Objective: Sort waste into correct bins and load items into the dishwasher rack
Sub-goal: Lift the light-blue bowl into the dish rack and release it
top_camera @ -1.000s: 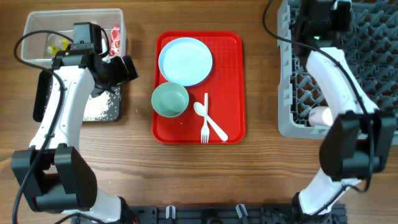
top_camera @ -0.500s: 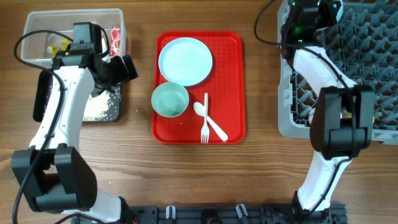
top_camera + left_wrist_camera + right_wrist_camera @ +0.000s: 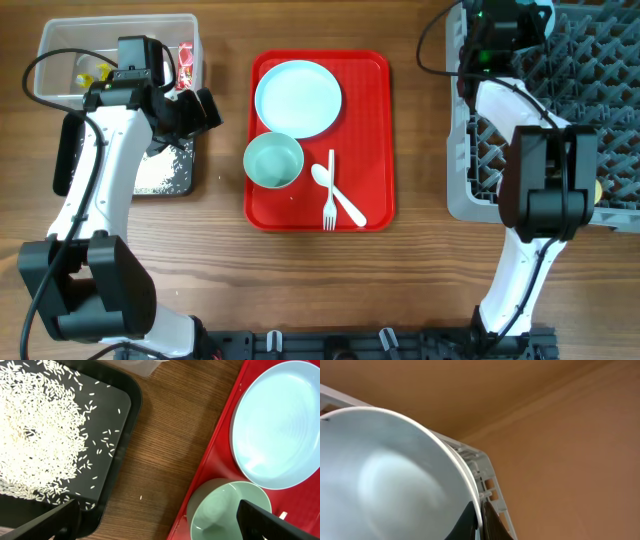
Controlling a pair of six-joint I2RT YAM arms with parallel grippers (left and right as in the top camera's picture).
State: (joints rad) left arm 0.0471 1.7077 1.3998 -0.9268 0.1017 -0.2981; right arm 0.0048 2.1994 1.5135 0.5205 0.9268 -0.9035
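The bowl already overlaps the rack, so my right gripper needs to move a little to the left in the overhead view, over the grey rack's far corner (image 3: 461, 14), to release the bowl.
My left gripper (image 3: 157, 527) is open and empty, low over the wood between the black tray (image 3: 117, 420) of rice grains (image 3: 40, 435) and the red tray (image 3: 220, 445). That tray holds a pale blue plate (image 3: 280, 425) and a blue-green bowl (image 3: 225, 510). From overhead the left gripper (image 3: 205, 108) is by the black tray (image 3: 66, 150). The plate (image 3: 298, 98), bowl (image 3: 273, 160), spoon (image 3: 337, 194) and fork (image 3: 329, 205) lie on the red tray (image 3: 378, 140). My right gripper (image 3: 480, 517) is shut on the rim of a second pale bowl (image 3: 385, 480) at the grey rack's (image 3: 610, 120) far left corner.
The clear tub (image 3: 60, 40) at the far left holds yellow scraps (image 3: 92, 72) and a red-print wrapper (image 3: 185, 62). One rice grain (image 3: 140, 497) lies on the wood. The rack's white rim (image 3: 487, 475) is right beside the held bowl.
The right arm has moved a little down and across to its far left corner. The left arm and the things on the red tray have not moved.
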